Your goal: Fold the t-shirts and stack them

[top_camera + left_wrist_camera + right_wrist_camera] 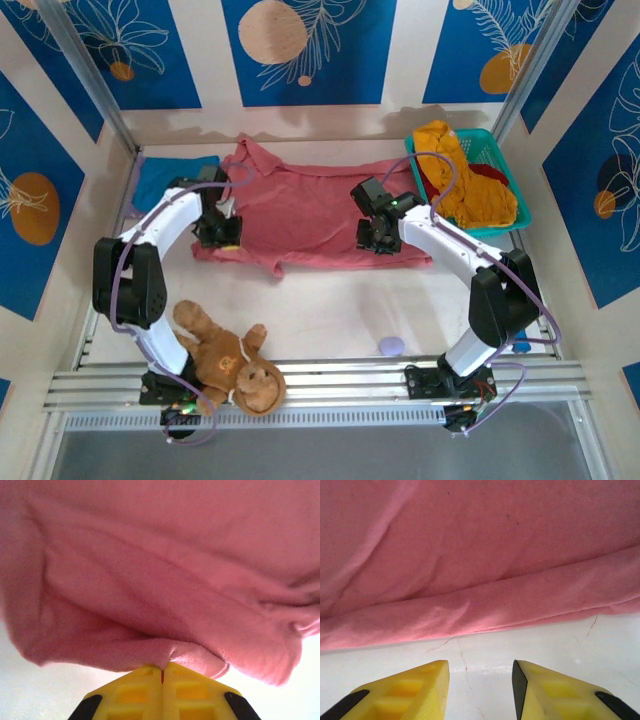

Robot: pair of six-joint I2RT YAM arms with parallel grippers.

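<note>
The pink t-shirt's near edge is bunched, so my left gripper should next pull the fold outward to the pink t-shirt's side by the blue t-shirt and release it there.
A large salmon-pink t-shirt [300,215] lies spread across the middle of the table. My left gripper [218,232] is at its near left edge, shut on a pinched fold of the pink cloth [150,570]; the yellow jaws [163,666] meet with fabric between their tips. My right gripper [378,238] stands open at the shirt's near right hem [470,610]. Its fingertips [480,667] hover over bare table just short of the cloth, with nothing between them. A blue t-shirt [165,180] lies at the back left. A mustard-yellow t-shirt [460,185] and a dark red one [492,178] sit in the basket.
The teal mesh basket [520,205] stands at the back right. A brown plush monkey [225,360] lies at the near left by the left arm's base. A small lilac object [391,346] sits near the front rail. White table [330,310] shows in front of the pink shirt.
</note>
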